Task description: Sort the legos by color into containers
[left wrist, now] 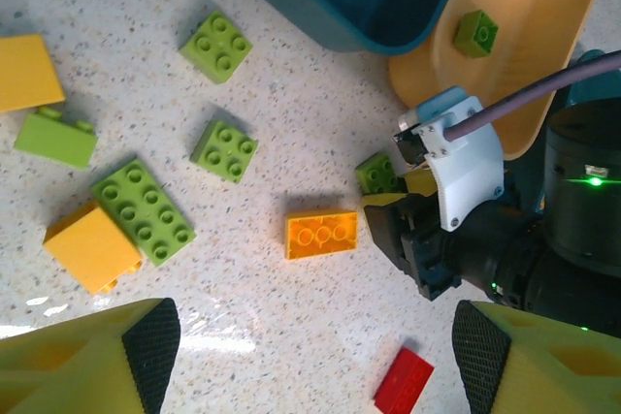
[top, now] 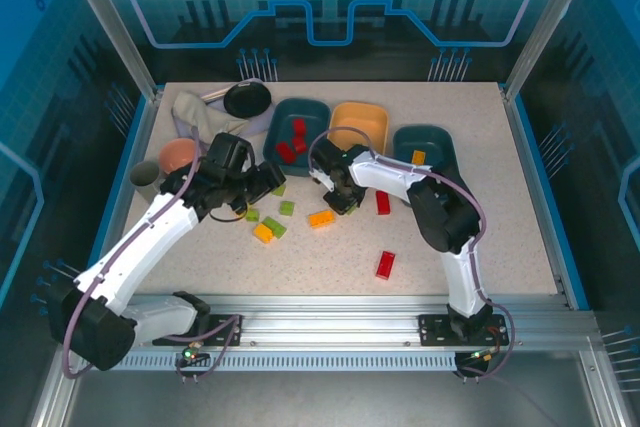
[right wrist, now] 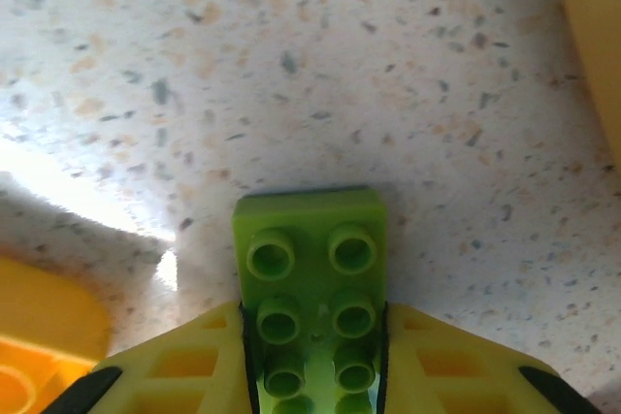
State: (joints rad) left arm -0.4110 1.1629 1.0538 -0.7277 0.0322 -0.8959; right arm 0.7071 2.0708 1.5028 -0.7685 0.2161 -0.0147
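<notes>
My right gripper is inward of the yellow-orange container [top: 358,125] [right wrist: 599,31], which already has a green lego in it. Next, my right gripper will rise and move outward to release over that container.
My right gripper [right wrist: 312,319] is shut on an oblong light green lego [right wrist: 311,239] that lies studs-up on the table, the pads against its long sides. In the top view that gripper [top: 345,203] sits just in front of the yellow-orange container [top: 358,125], which holds a green lego [left wrist: 476,32]. My left gripper [left wrist: 315,366] hangs open over bare table, with an orange lego [left wrist: 321,235] ahead of it and a red lego [left wrist: 403,380] near its right finger. The left teal container [top: 300,127] holds red legos [top: 293,143]. The right teal container [top: 422,145] holds an orange one.
Green and yellow legos [left wrist: 143,210] lie scattered left of centre. Two red legos [top: 385,264] lie toward the front right. A pink bowl [top: 180,154], a black pan [top: 247,99], a crumpled cloth [top: 195,112] and a grey cup [top: 146,175] crowd the back left corner.
</notes>
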